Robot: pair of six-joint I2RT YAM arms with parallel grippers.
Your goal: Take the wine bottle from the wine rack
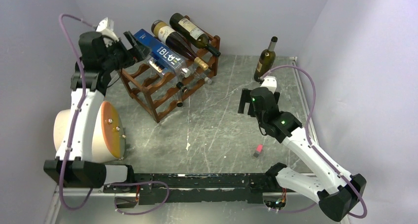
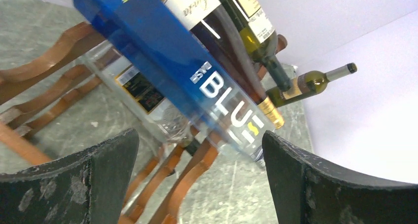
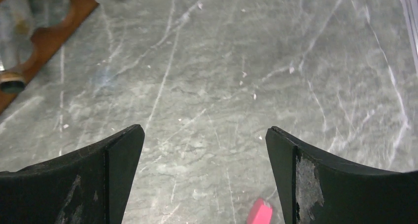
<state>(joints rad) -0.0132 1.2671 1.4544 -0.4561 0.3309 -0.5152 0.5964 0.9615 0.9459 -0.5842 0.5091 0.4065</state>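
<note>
I need to move my left gripper to the right in the top view, because the blue bottle's body (image 1: 152, 43) (image 2: 152, 34) is there, and turn my fingers to go around the bottle's slanting sides.
The reddish-brown wine rack (image 1: 158, 88) stands at the back left. Across its top lie a blue bottle (image 1: 160, 51), a wine bottle (image 1: 173, 39) with a cream label and gold cap, and a dark green bottle (image 1: 195, 33). A clear bottle (image 2: 143, 98) rests one tier lower. My left gripper (image 1: 135, 43) is open at the base end of the blue bottle. In the left wrist view the blue bottle (image 2: 162, 56) runs ahead of the left gripper (image 2: 199, 142), and nothing is held. My right gripper (image 1: 246, 104) hovers open over the bare table.
A green bottle (image 1: 265, 60) stands upright on the table at the back right. A small pink block (image 1: 258, 150) lies near the right arm and also shows as the pink block (image 3: 260, 213) in the right wrist view. A round white and orange object (image 1: 101, 130) sits by the left arm. Walls close in on three sides.
</note>
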